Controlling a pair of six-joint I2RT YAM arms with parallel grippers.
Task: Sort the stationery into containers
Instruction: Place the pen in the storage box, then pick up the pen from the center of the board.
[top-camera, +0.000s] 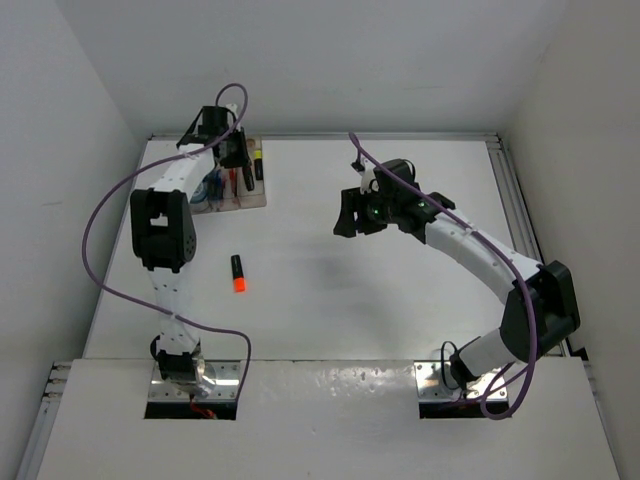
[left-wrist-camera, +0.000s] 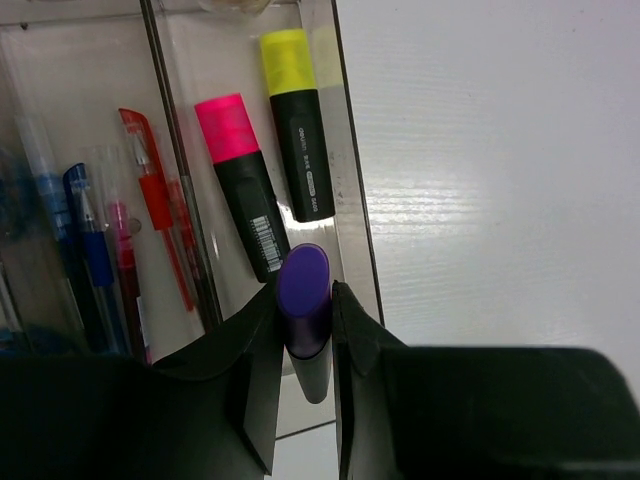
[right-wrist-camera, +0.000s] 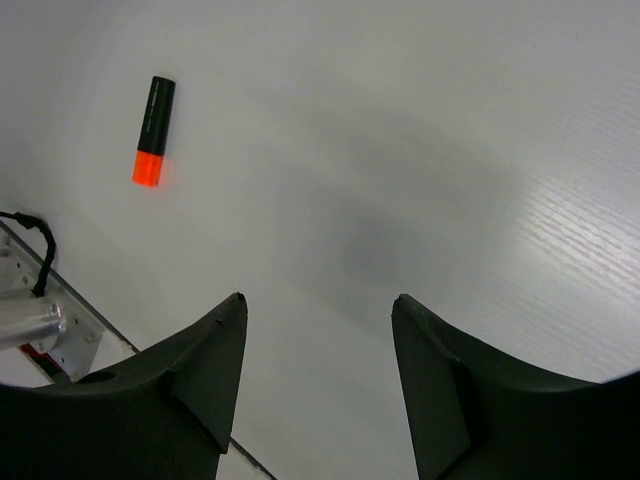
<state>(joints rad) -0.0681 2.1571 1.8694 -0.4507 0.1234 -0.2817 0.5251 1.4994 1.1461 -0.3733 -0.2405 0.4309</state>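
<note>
Next, my left gripper stays over the gap (top-camera: 253, 195) (left-wrist-camera: 318, 292) beside the pink-capped highlighter and opens its fingers, since the highlighters' slot is still free at its near end.
My left gripper (left-wrist-camera: 304, 292) is shut on a purple-capped black highlighter (left-wrist-camera: 303, 272), held cap-forward over the right slot of the tray (left-wrist-camera: 348, 170). That slot holds a pink-capped highlighter (left-wrist-camera: 240, 190) and a yellow-capped one (left-wrist-camera: 297, 120). Red pens (left-wrist-camera: 155, 200) and blue pens (left-wrist-camera: 88, 250) lie together in the slot to the left. From above, the left gripper (top-camera: 236, 152) hovers over the tray (top-camera: 256, 196) at the back left. An orange-capped highlighter (top-camera: 238, 273) (right-wrist-camera: 153, 130) lies loose on the table. My right gripper (right-wrist-camera: 318, 300) (top-camera: 348, 216) hangs open and empty above mid-table.
White walls close in the table at the back and both sides. A metal rail (top-camera: 515, 210) runs along the right edge. The left arm's purple cable (top-camera: 100, 215) loops out beyond the table's left edge. A metal mount (right-wrist-camera: 40, 320) shows at the right wrist view's lower left.
</note>
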